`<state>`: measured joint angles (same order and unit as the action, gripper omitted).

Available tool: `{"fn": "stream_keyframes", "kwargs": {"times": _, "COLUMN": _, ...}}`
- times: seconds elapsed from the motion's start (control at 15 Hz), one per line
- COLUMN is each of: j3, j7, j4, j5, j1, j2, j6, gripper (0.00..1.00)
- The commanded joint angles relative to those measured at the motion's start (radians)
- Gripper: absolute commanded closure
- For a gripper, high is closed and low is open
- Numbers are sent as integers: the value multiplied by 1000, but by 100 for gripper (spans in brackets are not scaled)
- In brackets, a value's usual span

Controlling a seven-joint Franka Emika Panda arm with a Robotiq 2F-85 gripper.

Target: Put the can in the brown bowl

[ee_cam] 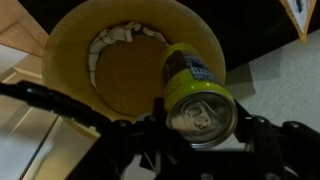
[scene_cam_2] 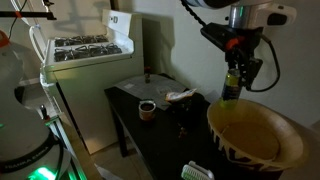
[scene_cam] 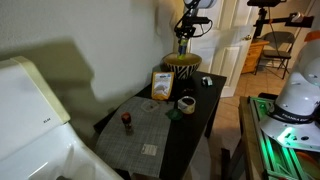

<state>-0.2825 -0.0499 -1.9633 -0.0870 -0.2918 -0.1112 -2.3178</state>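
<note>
The can (scene_cam_2: 232, 88) is still hanging above the rim of the brown bowl, so the gripper will lower it past the bowl's rim into the bowl next and then open.
My gripper (scene_cam_2: 233, 85) is shut on the yellow-green can (scene_cam_2: 232, 88) and holds it upright in the air over the brown bowl (scene_cam_2: 255, 137), its lower end at about the height of the rim. In the wrist view the can (ee_cam: 197, 95) sits between my fingers (ee_cam: 200, 130), its silver top facing the camera, and the round tan bowl (ee_cam: 95, 75) lies below it, the can hanging over the bowl's edge. In an exterior view the gripper with the can (scene_cam: 182, 42) hovers over the bowl (scene_cam: 182, 62) at the far end of the dark table.
On the dark table (scene_cam: 200, 105) stand an orange-and-white box (scene_cam: 162, 85), a small white-rimmed cup (scene_cam: 186, 104) and a dark red bottle-like object (scene_cam: 127, 120). A white stove (scene_cam_2: 85, 50) stands beside the table. A chair (scene_cam: 280, 50) is in the background.
</note>
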Motion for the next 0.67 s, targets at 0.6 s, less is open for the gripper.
{"fn": "stream_keyframes", "kwargs": {"times": 0.6, "j3": -7, "j7": -61, "j4": -31, "j5": -12, "j1": 2, "j2": -233, "j6": -161, "gripper": 62}}
